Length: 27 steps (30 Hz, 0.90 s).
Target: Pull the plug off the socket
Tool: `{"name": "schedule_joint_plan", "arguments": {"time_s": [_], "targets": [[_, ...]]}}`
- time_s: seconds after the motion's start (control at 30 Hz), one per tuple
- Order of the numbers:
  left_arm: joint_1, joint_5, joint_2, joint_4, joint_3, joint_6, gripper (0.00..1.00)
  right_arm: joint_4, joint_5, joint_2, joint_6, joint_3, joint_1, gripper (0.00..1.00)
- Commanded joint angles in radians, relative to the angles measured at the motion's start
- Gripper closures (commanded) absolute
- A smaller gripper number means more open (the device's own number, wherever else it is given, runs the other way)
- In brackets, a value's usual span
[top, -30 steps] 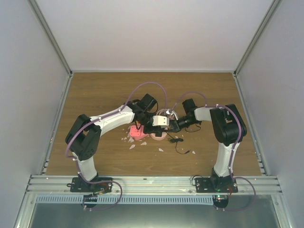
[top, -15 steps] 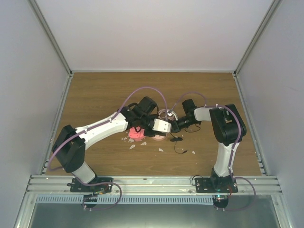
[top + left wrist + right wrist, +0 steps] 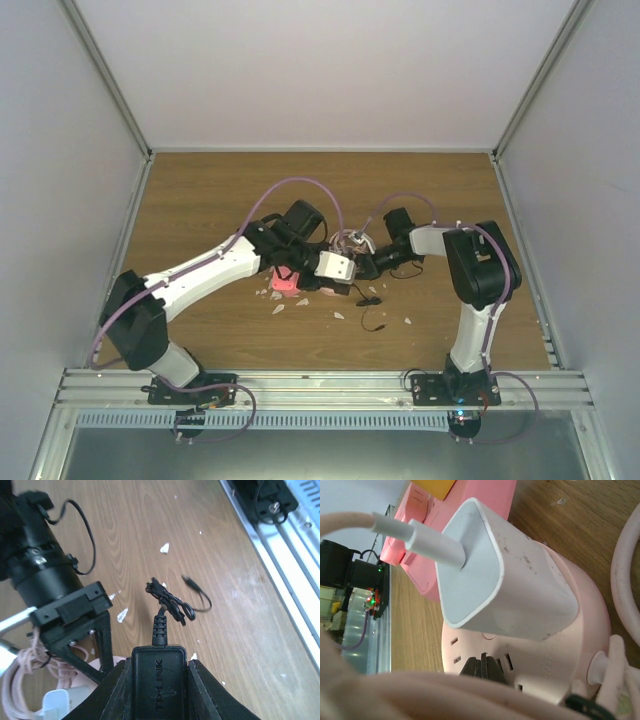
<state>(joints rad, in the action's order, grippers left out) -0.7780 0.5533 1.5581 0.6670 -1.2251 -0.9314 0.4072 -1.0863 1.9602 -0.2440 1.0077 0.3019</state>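
Observation:
My left gripper will swing outward and down to release the plug on the table's bare far corner, which lies to its left in the top view.
My left gripper (image 3: 159, 664) is shut on a black TP-LINK plug (image 3: 159, 687), and its black cable (image 3: 172, 607) trails down to the table. In the top view this gripper (image 3: 348, 280) hangs over the table's middle. The pale pink socket (image 3: 535, 675) shows empty slots and carries only a white charger (image 3: 505, 585). My right gripper (image 3: 482, 667) is shut, its tips resting on the socket's face. In the left wrist view the right gripper's fingers (image 3: 102, 645) stand on the socket (image 3: 92, 669). The grippers hide the socket in the top view.
A bright pink block (image 3: 465, 515) with a yellow piece (image 3: 437, 487) on top lies beside the socket, and shows in the top view (image 3: 284, 282). A coiled pink cord (image 3: 20, 680) lies by the socket. White scraps (image 3: 278, 308) are scattered nearby. The black cable (image 3: 368, 305) lies loose.
The left arm has folded up more, its elbow swinging left and toward the near edge. The black cable's loose end has been dragged left. The right arm has held still.

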Motion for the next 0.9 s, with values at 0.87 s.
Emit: {"name": "schedule_joint_plan", "arguments": {"time_s": [0.87], "targets": [[0.88,0.519,0.025,-0.271,-0.19,0.664,0.91,0.169,0.081,-0.235,-0.207,0.058,0.001,0.92]]}}
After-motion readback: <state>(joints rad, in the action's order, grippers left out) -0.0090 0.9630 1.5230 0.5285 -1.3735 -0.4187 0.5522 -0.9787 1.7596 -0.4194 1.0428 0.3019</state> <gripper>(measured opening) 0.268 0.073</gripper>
